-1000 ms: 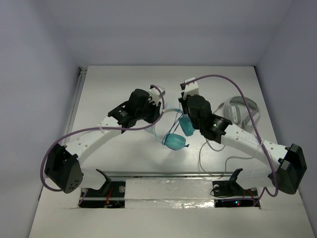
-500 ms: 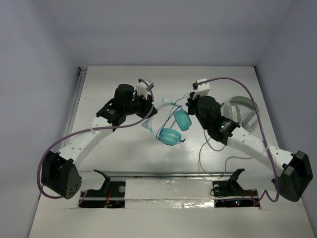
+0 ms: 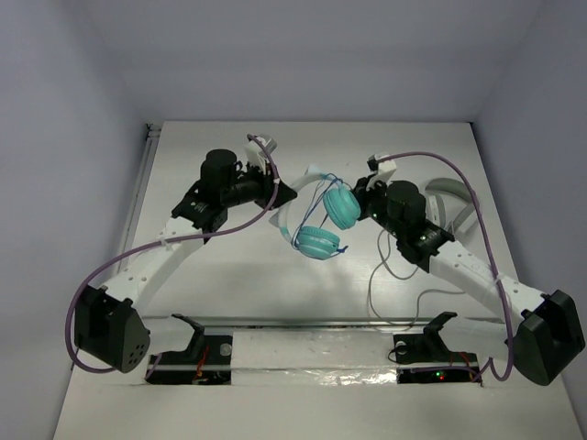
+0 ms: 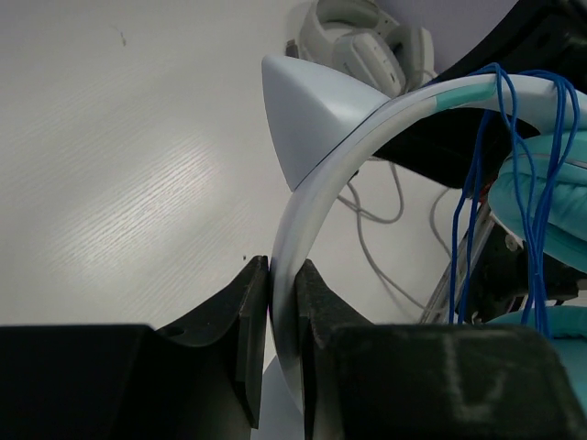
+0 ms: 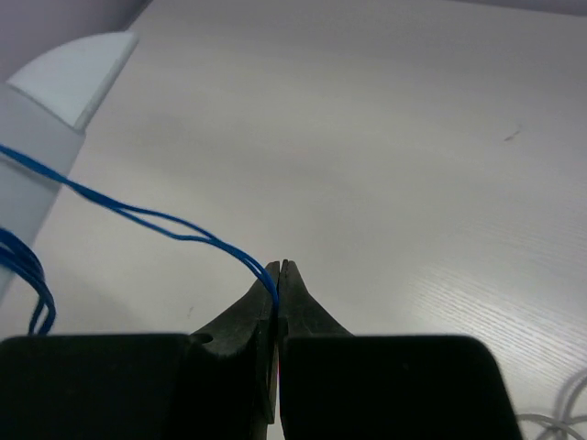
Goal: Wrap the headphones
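Note:
The cord already loops several times round the headband, so my left gripper will move down toward the clear tabletop below the headphones and let go of the headband there.
The headphones with teal earcups [image 3: 341, 205] and a white headband [image 3: 312, 174] hang above the table between my arms. My left gripper [image 3: 278, 194] is shut on the white headband [image 4: 303, 238], which passes between its jaws [image 4: 282, 275]. The thin blue cord [image 4: 477, 183] is looped several times round the headband near one teal earcup [image 4: 550, 202]. My right gripper [image 3: 359, 188] is shut on the blue cord [image 5: 183, 229], pinched at the jaw tips [image 5: 279, 269]. The cord runs left from there to the headband [image 5: 46, 101].
Larger grey-white headphones [image 3: 449, 206] lie at the right of the white table [image 3: 220, 147], with their grey cable [image 3: 385, 275] trailing toward the front. They also show in the left wrist view [image 4: 367, 41].
Both grippers have moved apart, the left going left and toward the back and the right going right. The headphones have risen and the earcups have swung toward the back between them.

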Robot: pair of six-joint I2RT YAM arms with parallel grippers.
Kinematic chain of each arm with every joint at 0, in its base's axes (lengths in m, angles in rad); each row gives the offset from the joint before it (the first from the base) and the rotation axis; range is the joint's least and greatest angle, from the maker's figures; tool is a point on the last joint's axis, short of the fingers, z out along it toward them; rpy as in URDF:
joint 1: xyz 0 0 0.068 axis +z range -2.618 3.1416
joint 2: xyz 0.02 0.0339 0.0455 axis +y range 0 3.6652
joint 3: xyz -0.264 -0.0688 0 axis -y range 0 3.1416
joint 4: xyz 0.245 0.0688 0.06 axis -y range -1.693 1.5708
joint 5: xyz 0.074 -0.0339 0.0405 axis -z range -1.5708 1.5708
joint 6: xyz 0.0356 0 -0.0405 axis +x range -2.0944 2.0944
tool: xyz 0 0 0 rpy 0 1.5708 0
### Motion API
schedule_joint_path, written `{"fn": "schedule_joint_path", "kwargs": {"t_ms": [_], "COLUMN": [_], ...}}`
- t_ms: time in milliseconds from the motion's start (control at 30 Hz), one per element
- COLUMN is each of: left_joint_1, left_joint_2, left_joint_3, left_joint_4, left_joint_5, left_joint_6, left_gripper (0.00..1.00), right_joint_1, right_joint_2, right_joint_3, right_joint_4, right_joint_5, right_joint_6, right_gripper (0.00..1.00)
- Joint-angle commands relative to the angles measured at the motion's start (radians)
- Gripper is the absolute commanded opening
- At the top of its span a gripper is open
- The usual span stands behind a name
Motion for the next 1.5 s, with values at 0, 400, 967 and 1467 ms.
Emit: {"fn": "schedule_joint_path", "kwargs": {"t_ms": [0,400,967,1467], "left_joint_1": [0.016,-0.01,-0.089,-0.119], "left_joint_2": [-0.06,-0.099,-0.053,0.173], "left_joint_3": [0.018,-0.1,-0.249,-0.392], "left_joint_4": [0.165,0.406,0.526,0.624], "left_joint_5": [0.065,-0.121,-0.406,-0.619], "left_joint_6": [-0.104,-0.302,-0.389,-0.503], "left_gripper": [0.0,0.0,0.0,0.0], "right_joint_1": [-0.018,-0.027,-0.027,-0.027], "right_joint_2": [-0.041,-0.051,-0.042,0.237], "right_joint_3": [-0.02,-0.301,-0.526,-0.543], "right_joint_4": [0.119,0.561,0.862,0.719], "right_joint_5": [-0.195,-0.499,-0.509,-0.381], "right_joint_6": [0.047,0.407,0.826,0.907], "right_gripper": [0.0,0.0,0.0,0.08]}}
